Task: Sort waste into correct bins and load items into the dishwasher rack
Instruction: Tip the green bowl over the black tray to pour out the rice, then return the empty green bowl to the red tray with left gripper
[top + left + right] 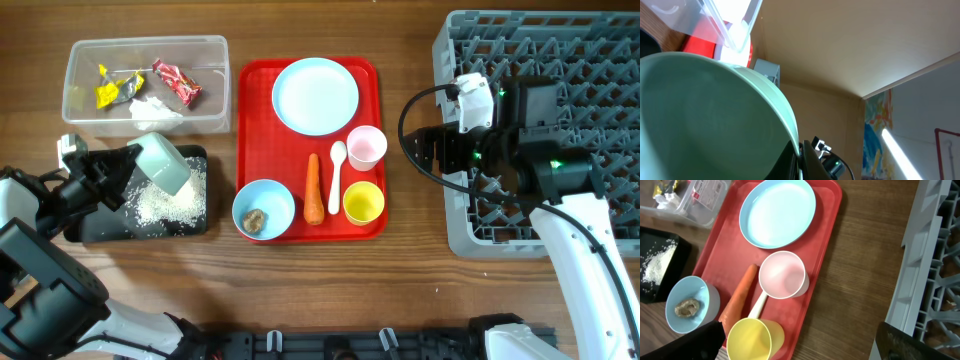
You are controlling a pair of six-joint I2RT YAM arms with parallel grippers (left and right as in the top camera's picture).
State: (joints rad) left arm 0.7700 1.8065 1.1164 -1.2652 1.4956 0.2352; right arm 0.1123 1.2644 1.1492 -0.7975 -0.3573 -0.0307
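Note:
My left gripper swings over the red tray from the rice in the black tray next, turns upright and lowers between plate and second bowl [273, 150].
My left gripper [137, 163] is shut on the rim of a pale green bowl [165, 162], held tipped on its side over the black tray [100, 228], where loose white rice [165, 203] lies. The bowl fills the left wrist view [705, 120], its rim between the jaws [800, 161]. The clear tub [80, 60] holds a yellow wrapper [107, 92], a red wrapper [177, 82] and white tissue [152, 110]. My right gripper [418, 150] is open and empty between the red tray and the grey rack [560, 40]; its fingers [802, 347] hang well to the right of the yellow cup [752, 339].
The red tray [255, 90] carries the plate [315, 95], pink cup [366, 146], yellow cup [363, 203], white spoon [336, 172], carrot [314, 188] and a second bowl [264, 208] with a brown lump [254, 219]. Bare wood lies between tray and rack.

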